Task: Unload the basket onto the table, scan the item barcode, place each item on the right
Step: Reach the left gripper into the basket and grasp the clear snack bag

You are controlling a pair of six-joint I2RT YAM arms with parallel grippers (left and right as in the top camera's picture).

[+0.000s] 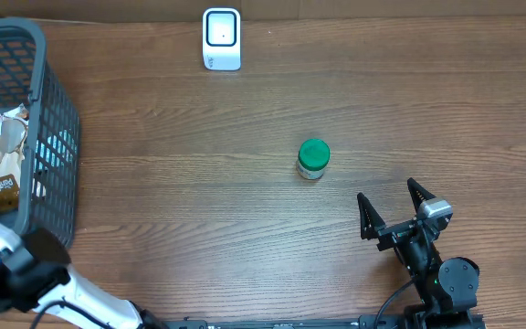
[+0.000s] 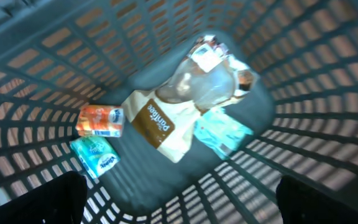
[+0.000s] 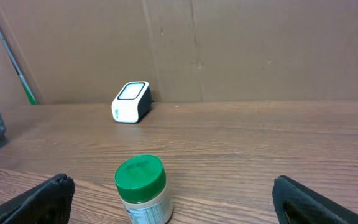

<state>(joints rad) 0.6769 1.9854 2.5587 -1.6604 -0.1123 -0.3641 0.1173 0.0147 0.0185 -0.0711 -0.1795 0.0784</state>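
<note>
My left gripper is above the brown-and-white bag's clear middle [image 2: 186, 91], which lies farther outward. It will next move outward and down onto it inside the basket [image 2: 328, 87].
A small jar with a green lid [image 1: 313, 158] stands upright on the wooden table, also seen in the right wrist view as the jar [image 3: 142, 190]. My right gripper [image 1: 387, 192] sits just behind it toward the table's front edge, open, the jar a short way ahead of its spread fingers [image 3: 45, 199] and untouched. The white barcode scanner [image 1: 221, 38] stands at the table's far edge, centre-left, and appears again as the scanner [image 3: 131, 102]. My left gripper [image 2: 179, 202] hangs open over the inside of the basket [image 2: 328, 87], holding nothing.
The grey plastic basket [image 1: 57, 128] at the far left holds a brown-and-white bag [image 2: 166, 124], an orange carton [image 2: 99, 121] and teal packets [image 2: 95, 157]. My left arm [image 1: 39, 270] crosses the front-left corner. A cardboard wall [image 3: 229, 43] backs the table.
</note>
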